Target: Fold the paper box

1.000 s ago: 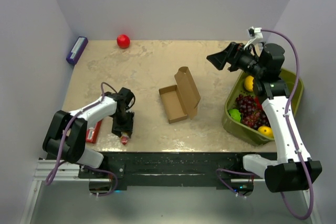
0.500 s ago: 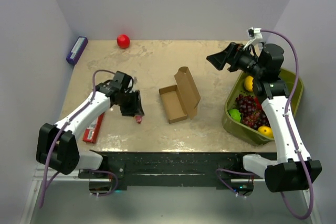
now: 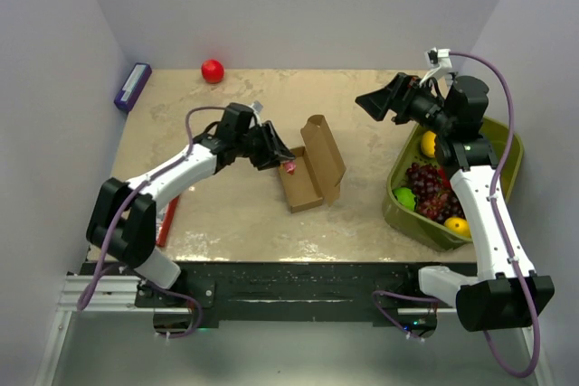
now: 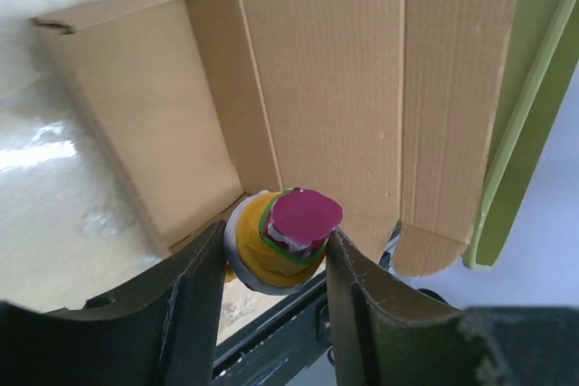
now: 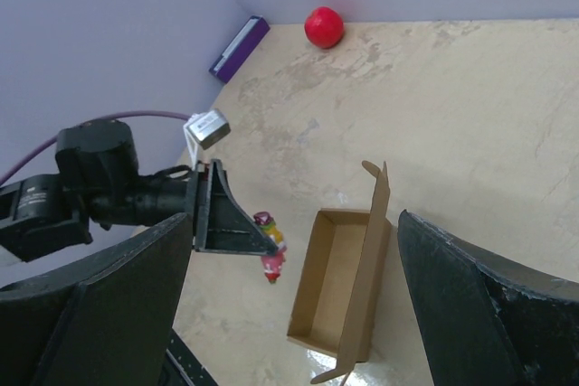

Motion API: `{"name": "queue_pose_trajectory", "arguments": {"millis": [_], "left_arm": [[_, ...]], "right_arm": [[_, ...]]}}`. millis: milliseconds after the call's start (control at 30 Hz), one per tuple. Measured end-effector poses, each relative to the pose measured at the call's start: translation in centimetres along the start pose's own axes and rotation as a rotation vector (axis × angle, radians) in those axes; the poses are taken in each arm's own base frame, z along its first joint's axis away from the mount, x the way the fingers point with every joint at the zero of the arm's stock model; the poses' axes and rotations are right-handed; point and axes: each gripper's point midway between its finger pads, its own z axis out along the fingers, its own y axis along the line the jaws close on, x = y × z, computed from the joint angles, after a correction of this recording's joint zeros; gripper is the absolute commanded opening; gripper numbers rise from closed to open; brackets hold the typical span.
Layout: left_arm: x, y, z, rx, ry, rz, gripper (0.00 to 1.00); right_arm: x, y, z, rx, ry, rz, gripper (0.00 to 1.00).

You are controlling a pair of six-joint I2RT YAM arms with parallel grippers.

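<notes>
The toy [image 4: 282, 234] comes down with my left gripper toward the tray's bottom next and is released, as the tray's bottom lies below the gripper and to its right in the top view.
The paper box [image 3: 298, 185] is a brown cardboard tray with its lid [image 3: 323, 158] standing upright, at the table's middle. The left wrist view looks down into the tray [image 4: 149, 115], and the right wrist view shows it from above [image 5: 336, 288]. My left gripper [image 3: 283, 162] hovers at the tray's back-left rim, shut on a small pink-and-yellow toy [image 4: 282, 234] with a magenta top. That toy [image 5: 270, 249] hangs over the back part of the box. My right gripper [image 3: 375, 104] is raised at the back right, open and holding nothing, with wide-spread fingers [image 5: 109, 305].
A green basket [image 3: 508, 146] of fruit stands at the right edge. At the back wall lies a red ball [image 3: 212, 70], and a purple box [image 3: 133, 86] rests in the back-left corner. A red flat pack [image 3: 166, 221] lies partly under the left arm.
My left arm swung from the near-left of the table up and right to the box, carrying the toy. The right arm and the box stayed still.
</notes>
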Motion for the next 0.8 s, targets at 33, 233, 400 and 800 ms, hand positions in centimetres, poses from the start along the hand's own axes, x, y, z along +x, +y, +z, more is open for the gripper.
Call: {"name": "queue_pose_trajectory", "arguments": {"millis": [33, 233, 400, 800], "left_arm": [[0.3, -0.2, 0.8, 0.003, 0.013, 0.0, 0.21], [2.2, -0.3, 4.0, -0.002, 0.081, -0.009, 0.31], [2.8, -0.2, 4.5, -0.004, 0.1, -0.018, 0.38], [3.8, 2.2, 7.1, -0.055, 0.166, -0.012, 0.87]], "right_arm": [[0.0, 0.0, 0.0, 0.0, 0.0, 0.001, 0.98], [0.0, 0.0, 0.0, 0.0, 0.0, 0.002, 0.98], [0.0, 0.0, 0.0, 0.0, 0.0, 0.002, 0.98], [0.0, 0.0, 0.0, 0.0, 0.0, 0.002, 0.98]]}}
